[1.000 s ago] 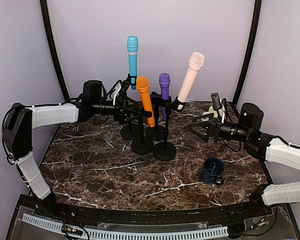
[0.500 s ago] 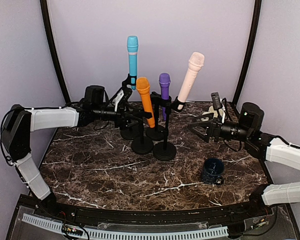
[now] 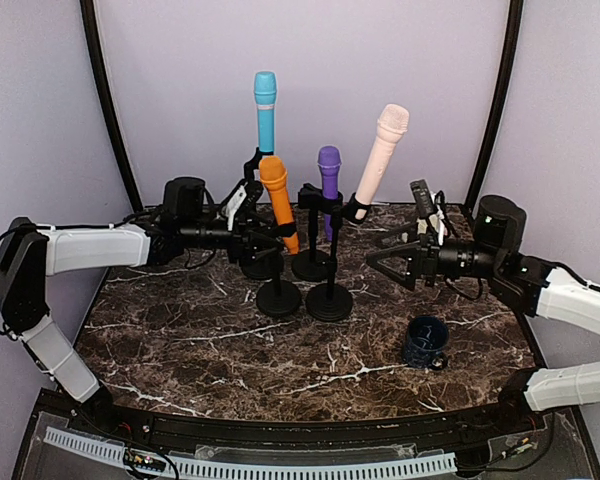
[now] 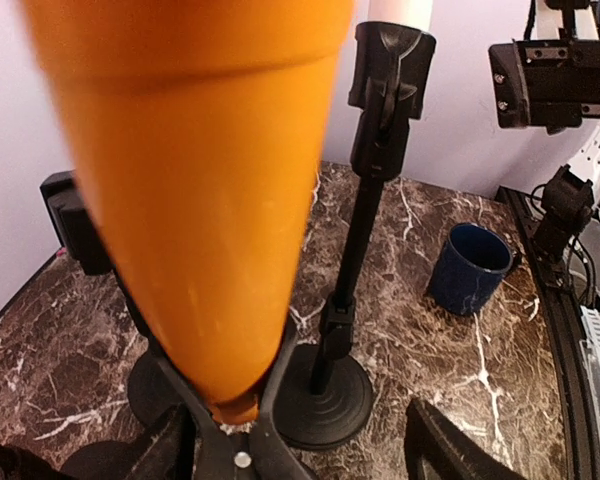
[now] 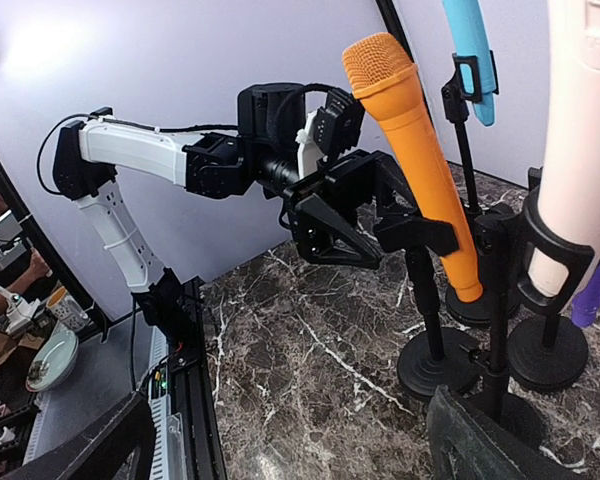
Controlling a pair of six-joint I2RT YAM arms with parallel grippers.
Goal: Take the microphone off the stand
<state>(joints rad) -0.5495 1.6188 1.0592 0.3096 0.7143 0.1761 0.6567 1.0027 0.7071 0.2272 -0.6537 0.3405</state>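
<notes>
I need to move my right gripper up and to the left in the top view, tilting it downward, onto the orange microphone's head [image 3: 272,172] [image 5: 380,66], which is clear of the clip.
The orange microphone [image 3: 277,200] leans left in the clip of its black stand [image 3: 278,297], among three other stands. My left gripper [image 3: 263,238] reaches in from the left at clip height. In the left wrist view the orange microphone [image 4: 200,180] is close to the left finger. The left finger sits against the clip [image 4: 230,445]; the right finger [image 4: 445,450] stands apart from it. From the right wrist view, the left gripper [image 5: 365,215] is at the stand's clip, beside the orange microphone [image 5: 415,140]. My right gripper [image 3: 378,250] hovers open to the right, holding nothing.
A blue microphone [image 3: 265,110], a purple one [image 3: 328,172] and a pink one [image 3: 380,150] stand in their own stands close behind and to the right. A dark blue mug [image 3: 425,340] sits on the marble table at the front right.
The orange microphone has tipped to the left and its stand base has slid slightly left. The left jaws have narrowed around it. The right gripper has edged left.
</notes>
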